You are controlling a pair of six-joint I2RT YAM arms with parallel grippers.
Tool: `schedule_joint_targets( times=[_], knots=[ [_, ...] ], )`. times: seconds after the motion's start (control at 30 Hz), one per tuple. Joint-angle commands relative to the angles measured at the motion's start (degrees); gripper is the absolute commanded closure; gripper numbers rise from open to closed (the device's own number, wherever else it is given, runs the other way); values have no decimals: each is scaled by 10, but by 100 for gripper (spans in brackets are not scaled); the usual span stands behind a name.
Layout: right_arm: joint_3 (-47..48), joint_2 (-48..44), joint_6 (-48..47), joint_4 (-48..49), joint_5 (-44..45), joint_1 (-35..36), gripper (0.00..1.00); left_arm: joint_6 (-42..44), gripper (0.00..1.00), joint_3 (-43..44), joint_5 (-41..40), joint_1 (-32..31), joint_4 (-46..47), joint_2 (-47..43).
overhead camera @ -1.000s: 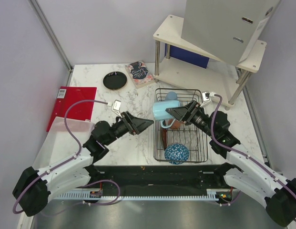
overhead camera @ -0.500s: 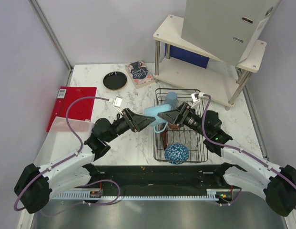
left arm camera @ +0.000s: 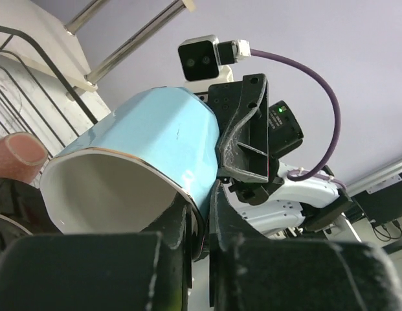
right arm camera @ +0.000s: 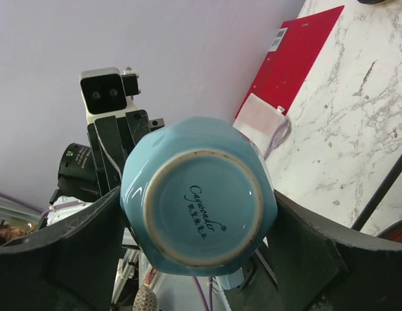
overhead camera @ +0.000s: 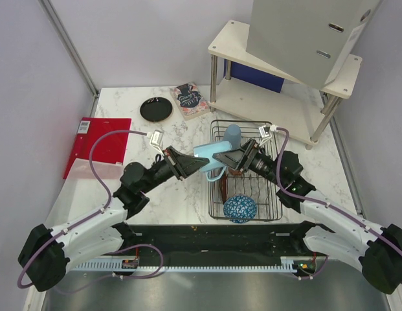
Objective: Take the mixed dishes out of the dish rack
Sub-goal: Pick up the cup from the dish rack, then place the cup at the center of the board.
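The left gripper next swings outward toward the red folder, turns the sideways cup upright and lowers it near the black plate, where the table is bare.
A light-blue cup (overhead camera: 208, 157) hangs on its side over the left edge of the dish rack (overhead camera: 276, 194), held from both ends. My left gripper (overhead camera: 198, 166) is shut on its rim (left arm camera: 188, 197), one finger inside the white interior and one outside. My right gripper (overhead camera: 223, 157) grips the cup's body (right arm camera: 201, 194) across its width, a finger (right arm camera: 78, 246) pressed on each side. A second light-blue cup (overhead camera: 233, 134), a dark red-brown plate (overhead camera: 223, 188) and the blue-and-white patterned bowl (overhead camera: 240, 208) remain in the rack. A black plate (overhead camera: 156, 109) lies on the table at the back left.
A red folder (overhead camera: 100, 144) lies at the left edge. A patterned booklet (overhead camera: 189, 100) lies next to the black plate. The white two-tier shelf (overhead camera: 272, 97) with a grey box (overhead camera: 304, 39) on top stands behind the rack at the right.
My right gripper carried the cup left to the rack's left edge. My left gripper rose to meet it and closed on the rim.
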Motion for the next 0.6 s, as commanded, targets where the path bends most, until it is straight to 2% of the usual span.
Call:
schedule_joint_targets(
  times=[0.0, 0.07, 0.1, 0.13, 0.23, 0.43, 0.47, 0.53, 0.57],
  knots=[
    [53, -18, -78, -38, 31, 3, 34, 37, 98, 1, -20, 1, -35, -18],
    [103, -27, -118, -166, 84, 5, 5, 54, 98, 17, -35, 5, -89, -42],
    [117, -31, -157, -204, 102, 4, 2, 73, 98, 34, -38, 9, -112, -50],
    [128, -38, -175, -264, 120, 4, 2, 82, 98, 44, -41, 18, -160, -67],
    [167, -63, -235, -355, 198, 5, 2, 107, 98, 82, -41, 53, -245, -89],
    [216, -77, -284, -472, 305, 5, 2, 160, 98, 173, -76, 109, -388, -109],
    [221, -77, -286, -482, 316, 4, 2, 171, 98, 192, -121, 112, -466, -102],
    [223, -72, -288, -513, 340, 4, 2, 211, 98, 267, -191, 114, -557, -58],
    [226, -69, -288, -522, 345, 4, 2, 225, 98, 296, -257, 116, -600, -34]
  ],
)
